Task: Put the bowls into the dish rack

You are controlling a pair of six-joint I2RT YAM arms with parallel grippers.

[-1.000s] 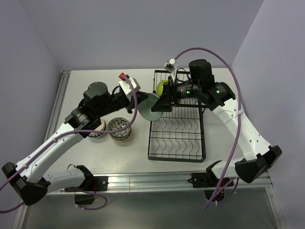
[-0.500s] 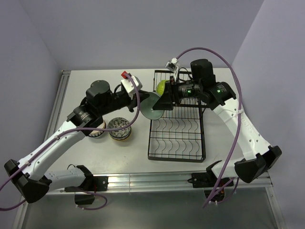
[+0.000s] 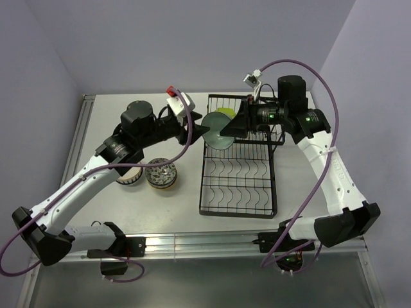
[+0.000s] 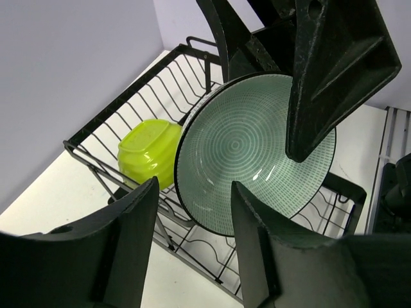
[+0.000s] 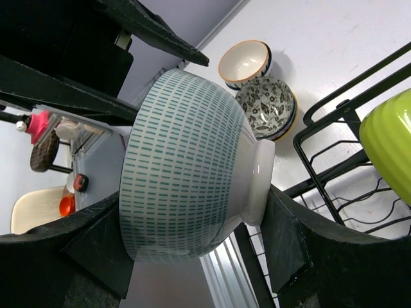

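I need to tilt my right gripper down and to the right in the top view next, into the space beside the lime green bowl, because wires of the rack are bare there.
A pale mint bowl [image 3: 217,130] with a dashed pattern hangs on its side over the far left corner of the black dish rack [image 3: 239,186]. My right gripper [image 5: 192,196] is shut on this bowl [image 5: 186,167], one finger at the rim and one on the foot. My left gripper [image 4: 194,187] stands open just left of the same bowl [image 4: 250,147], its fingers apart and touching nothing. A lime green bowl [image 3: 226,112] sits in the rack's far end, also visible behind the mint one [image 4: 149,154].
Two bowls rest on the table left of the rack: a white striped one [image 3: 130,174] and a dark patterned one [image 3: 160,173]. Both show in the right wrist view, striped [image 5: 244,61] and patterned [image 5: 266,106]. The rack's plate slots [image 3: 237,170] hold nothing.
My left gripper has opened and let go of the mint bowl. The right gripper now carries it alone, shifted up and to the right over the rack's far end.
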